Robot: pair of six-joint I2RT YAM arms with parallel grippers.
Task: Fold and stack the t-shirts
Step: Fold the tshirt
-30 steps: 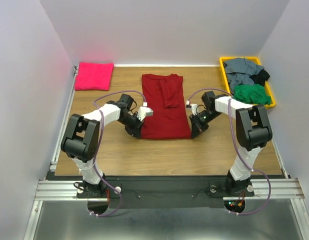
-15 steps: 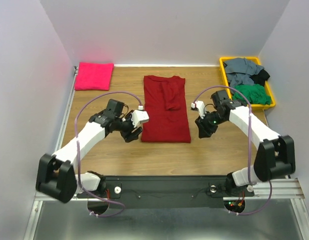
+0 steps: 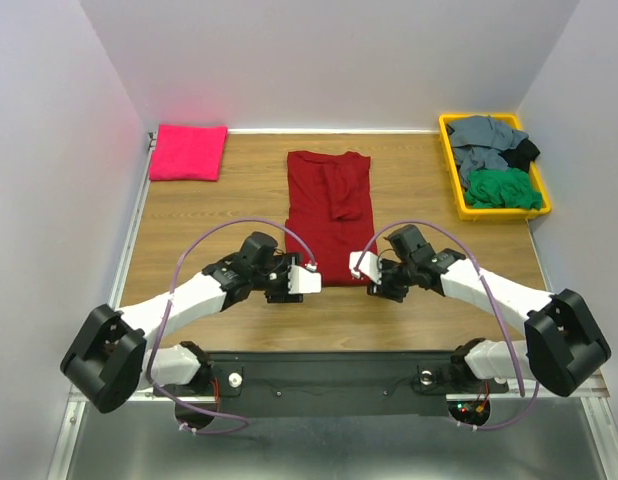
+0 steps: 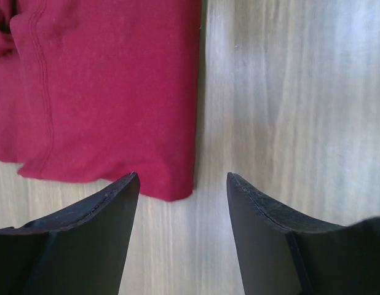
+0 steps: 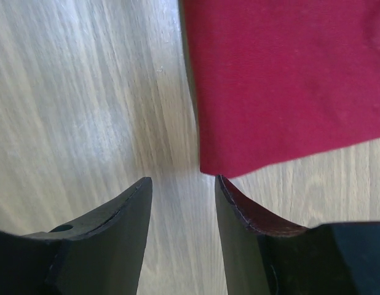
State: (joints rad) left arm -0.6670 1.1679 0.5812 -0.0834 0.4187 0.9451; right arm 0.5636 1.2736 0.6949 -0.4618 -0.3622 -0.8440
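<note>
I should next lower my right gripper and move it a little toward the middle of the crimson shirt, then close it on the crimson shirt's near corner.
A dark crimson t-shirt (image 3: 329, 210) lies in a long folded strip at the middle of the table, and a folded hot-pink t-shirt (image 3: 188, 152) rests at the back left. My left gripper (image 3: 307, 282) hovers open over the crimson shirt's near left corner, and that corner (image 4: 178, 190) shows between its dark fingers (image 4: 85, 239). My right gripper (image 3: 364, 270) is open at the near right corner. There the hem (image 5: 288, 92) ends just beyond the gap, touching one fingertip (image 5: 239, 203). Neither gripper holds any cloth.
A yellow bin (image 3: 454, 185) at the back right holds crumpled grey (image 3: 484, 140), green (image 3: 504, 188) and black shirts. White walls close in the table on three sides. Bare wood (image 3: 219, 210) lies to the left and right of the crimson shirt.
Both grippers have opened and come away from the shirt's side edges. They have moved toward me and inward, to the near corners of the crimson shirt, which still lies as a strip of about the same width.
</note>
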